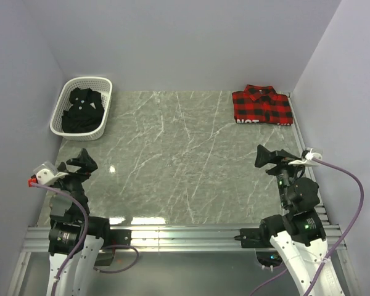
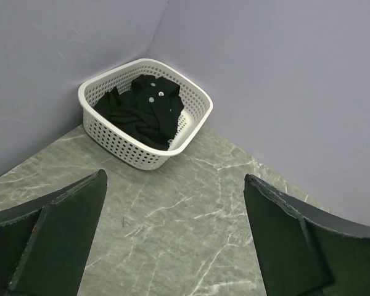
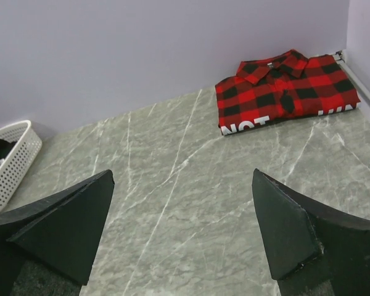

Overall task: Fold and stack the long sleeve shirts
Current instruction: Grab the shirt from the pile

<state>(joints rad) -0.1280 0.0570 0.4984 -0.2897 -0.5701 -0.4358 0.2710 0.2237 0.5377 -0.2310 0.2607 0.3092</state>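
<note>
The left gripper reaches outward to the black shirt next, over the basket's rim and down onto the shirt's buttoned part (image 1: 82,102) (image 2: 153,98), since the basket's sides hold the shirt in.
A black long sleeve shirt (image 1: 81,110) (image 2: 145,111) lies crumpled inside the white mesh basket (image 1: 105,98) (image 2: 126,145) at the far left corner. A red-and-black plaid shirt (image 1: 262,105) (image 3: 287,89) lies folded flat at the far right corner of the table. My left gripper (image 1: 79,164) (image 2: 172,185) hovers open near the front left, well short of the basket, nothing between its fingers. Over the front right, my right gripper (image 1: 268,157) (image 3: 182,182) is open and holds nothing, with the plaid shirt far ahead of it.
The grey marble tabletop (image 1: 179,160) is walled by lilac panels at the back and both sides. A metal rail (image 1: 185,237) runs along the near edge by the arm bases. The basket's rim (image 3: 12,154) shows at the left of the right wrist view.
</note>
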